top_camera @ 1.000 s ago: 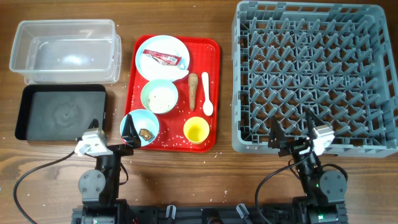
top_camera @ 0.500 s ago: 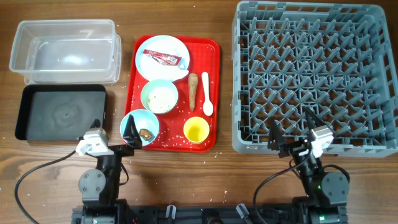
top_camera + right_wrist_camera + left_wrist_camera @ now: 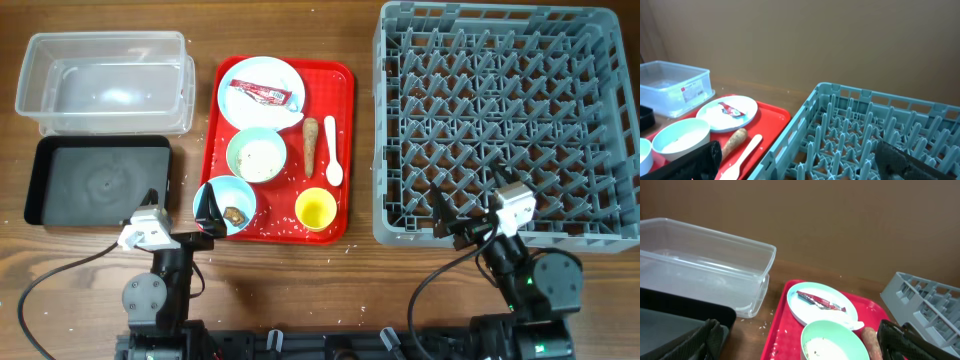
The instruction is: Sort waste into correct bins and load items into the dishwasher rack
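Observation:
My left gripper moves outward, tips down and lowers onto the stick-side rim (image 3: pixel 284 161) (image 3: pixel 865 346) next, since bare tray between rice bowl and stick leaves finger room.
On the red tray (image 3: pixel 345 120) lie a pale blue plate (image 3: pixel 250 110) with the red-and-white sachet wrapper (image 3: pixel 262 94), a brown carrot-like stick (image 3: pixel 311 143), a white spoon (image 3: pixel 332 158), a bowl (image 3: pixel 257 155) with rice residue, a second bowl (image 3: pixel 222 192) with a brown lump (image 3: pixel 235 213), and a yellow cup (image 3: pixel 316 209). Rice grains (image 3: pixel 284 214) are scattered on the tray. The grey rack (image 3: pixel 500 120) stands at the right. My left gripper (image 3: pixel 178 212) is open and empty near the second bowl, facing the first bowl (image 3: pixel 832 340). My right gripper (image 3: pixel 470 212) is open and empty at the rack's front edge (image 3: pixel 805 125).
A clear tub (image 3: pixel 105 80) stands at the back left, with a black tray (image 3: pixel 100 180) in front of it. A few rice grains lie on the wood beside the red tray. A cable loops from each gripper back toward the front edge.
My right arm has shifted slightly to the right and turned a little. The left arm and all objects have not moved.

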